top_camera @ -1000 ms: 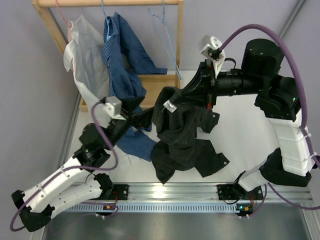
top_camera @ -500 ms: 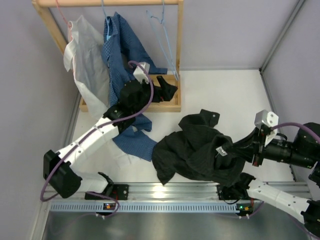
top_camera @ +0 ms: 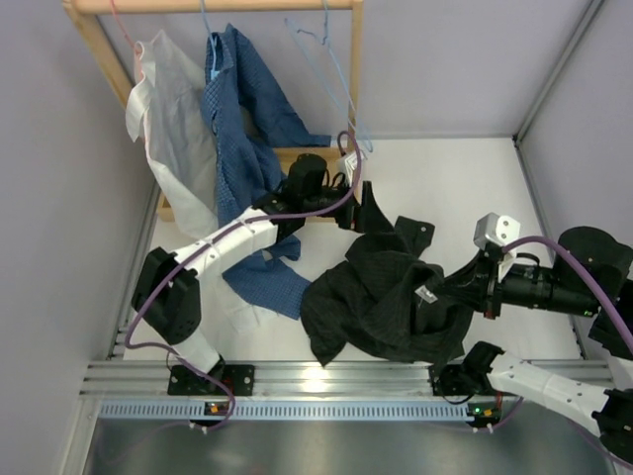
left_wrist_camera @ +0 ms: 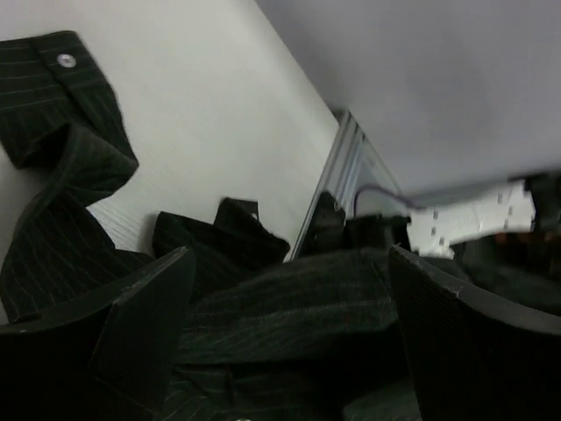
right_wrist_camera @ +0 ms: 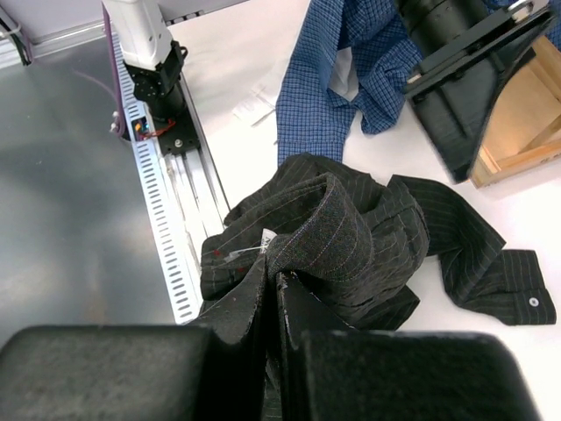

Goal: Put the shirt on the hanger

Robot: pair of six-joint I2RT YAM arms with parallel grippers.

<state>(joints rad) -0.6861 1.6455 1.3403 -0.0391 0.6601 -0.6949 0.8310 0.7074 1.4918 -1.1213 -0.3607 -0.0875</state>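
My left gripper lowers and moves back toward the collar label next, onto the shirt's upper fold (top_camera: 404, 271) (left_wrist_camera: 294, 303), since the open fingers hover by the shirt's far edge.
The black pinstriped shirt (top_camera: 381, 297) lies crumpled on the white table (top_camera: 465, 188). My right gripper (top_camera: 442, 297) is shut on a fold of its collar by the white label, which the right wrist view shows clearly (right_wrist_camera: 273, 263). My left gripper (top_camera: 368, 216) is open and hovers over the far edge of the shirt. In the left wrist view its fingers (left_wrist_camera: 131, 324) stand wide apart with shirt fabric (left_wrist_camera: 289, 298) between and below them. The light-blue wire hanger (top_camera: 331, 69) hangs empty on the wooden rack (top_camera: 213, 6) at the back.
A blue checked shirt (top_camera: 242, 139) and a white sheer garment (top_camera: 158, 109) hang on the rack, the blue one trailing onto the table (right_wrist_camera: 333, 79). A pink hanger (top_camera: 119, 22) holds the white garment. The rack's wooden base (top_camera: 326, 210) sits beside the left gripper. A metal rail (top_camera: 326, 381) runs along the near edge.
The right arm pulled the shirt from the back down toward the near right. The left arm swung from the near left past the rack to the shirt's far edge.
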